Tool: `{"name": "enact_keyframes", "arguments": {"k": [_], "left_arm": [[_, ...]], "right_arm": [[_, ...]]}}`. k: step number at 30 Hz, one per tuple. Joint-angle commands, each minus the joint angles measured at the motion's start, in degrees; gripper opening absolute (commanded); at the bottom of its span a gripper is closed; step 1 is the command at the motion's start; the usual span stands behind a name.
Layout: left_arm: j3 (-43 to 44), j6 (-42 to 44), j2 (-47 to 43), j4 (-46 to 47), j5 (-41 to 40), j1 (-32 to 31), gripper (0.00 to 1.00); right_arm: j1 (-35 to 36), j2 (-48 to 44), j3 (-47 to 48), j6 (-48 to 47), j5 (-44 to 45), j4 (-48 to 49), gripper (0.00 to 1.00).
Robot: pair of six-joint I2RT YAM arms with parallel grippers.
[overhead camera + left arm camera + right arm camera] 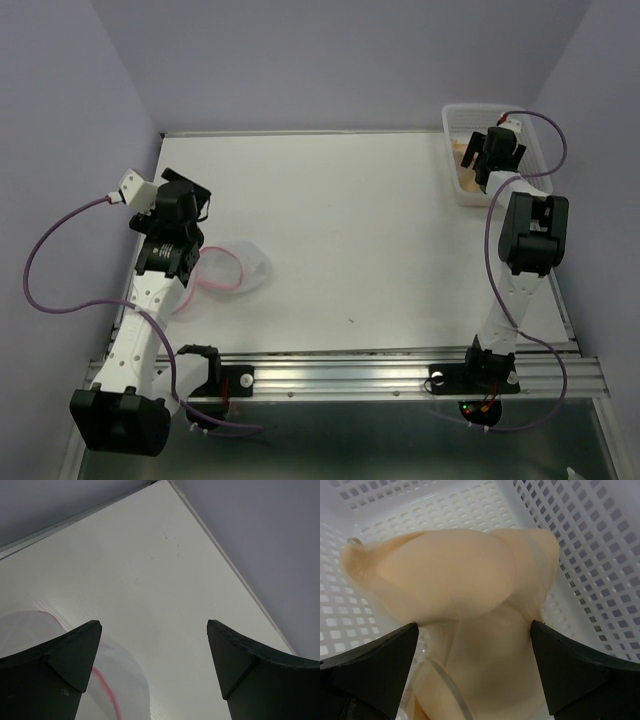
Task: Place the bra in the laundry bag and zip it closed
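Observation:
The bra's lower part lies just below between my right gripper's open fingers, so next my right gripper lowers a little deeper into the basket point(600, 555) and closes there.
The beige padded bra point(450, 570) lies inside the white lattice basket point(600, 555) at the table's far right; in the top view only a bit of the bra point(464, 166) shows. My right gripper point(474, 625) is open, down in the basket, with its jaws on either side of the bra's lower part; it also shows in the top view point(488, 158). The laundry bag point(238, 268), white mesh with a pink zipper rim, lies flat at the left. My left gripper point(155, 622) is open and empty, just beside the bag point(122, 680); in the top view the left gripper point(192, 215) is above the bag's left edge.
The basket's rim point(470, 110) sits against the back right corner. Purple walls enclose the table on the left, back and right. A metal rail point(380, 372) runs along the near edge by the arm bases.

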Motion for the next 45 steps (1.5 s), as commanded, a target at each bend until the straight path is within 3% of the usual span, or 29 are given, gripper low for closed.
{"name": "enact_keyframes", "arguments": {"k": [1,5,6,8,12,16,25,30,36,41,45], "left_arm": [[1.9,0.8,-0.2,1.7,-1.0,0.0,0.99],[2.0,0.8,-0.4,1.7,-1.2,0.0,0.99],[2.0,0.8,-0.5,1.6,-1.4,-0.1,0.99],[2.1,0.5,-0.5,1.1,-1.7,0.0,0.99],[2.6,0.2,-0.7,0.4,-1.9,0.0,0.99],[2.9,0.1,-1.1,0.6,-2.0,0.0,0.99],[2.6,-0.2,-1.8,1.9,-0.1,0.0,0.99],[2.3,-0.2,-1.6,2.6,0.5,-0.1,0.99],[2.3,-0.1,-1.1,2.8,1.8,0.0,0.99],[1.8,-0.1,-1.5,2.9,2.4,0.0,0.99],[1.0,-0.1,-2.7,2.8,2.5,0.0,0.99]], "right_arm": [[-0.8,3.4,5.1,-1.5,2.2,3.5,1.00],[-0.8,6.1,7.2,-3.3,0.9,3.3,0.95],[-0.8,6.5,7.7,-3.6,0.3,2.6,0.88],[-0.8,7.3,8.4,-4.4,0.4,2.6,0.50],[-0.8,7.0,8.8,-4.4,1.4,2.6,0.16],[-0.8,3.6,7.8,-3.1,0.1,2.7,0.03],[-0.8,-9.1,0.8,-0.4,-0.9,3.0,0.02],[0.4,-18.1,-3.2,-3.3,-3.5,3.9,0.02],[6.3,-24.1,-2.2,-9.8,-18.0,-4.2,0.04],[16.5,-26.0,-1.1,-23.6,-23.8,-11.0,0.04],[22.4,-25.8,0.1,-27.3,-37.2,-14.0,0.05]]}}
